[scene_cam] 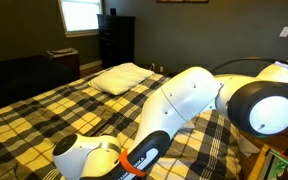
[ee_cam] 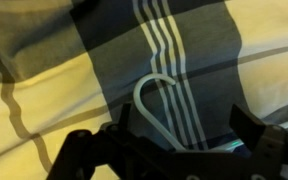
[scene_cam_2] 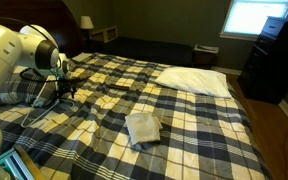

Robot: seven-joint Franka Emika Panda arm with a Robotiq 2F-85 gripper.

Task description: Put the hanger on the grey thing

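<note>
Next, my gripper turns to line up with the hook's slanting stem [ee_cam: 160,127] and lowers there, since the stem runs at an angle between the wide-open fingers.
In the wrist view the white hanger's curved hook [ee_cam: 152,105] lies on the plaid blanket. My gripper [ee_cam: 184,128] is low over it with its fingers wide apart. The hook sits between them, nearer the left finger, and neither finger is closed on it. The rest of the hanger is partly hidden under the gripper. In an exterior view my gripper [scene_cam_2: 66,90] is down at the bed near its far left side. The grey thing, a small folded cloth [scene_cam_2: 143,127], lies mid-bed well to the right of the gripper. The hanger shows there too, on the bed under and around the gripper.
A white pillow [scene_cam_2: 194,80] lies toward the foot of the bed and also shows in an exterior view [scene_cam: 119,78]. The arm's large links [scene_cam: 184,100] block much of that view. A dark dresser [scene_cam_2: 282,60] stands beside the bed.
</note>
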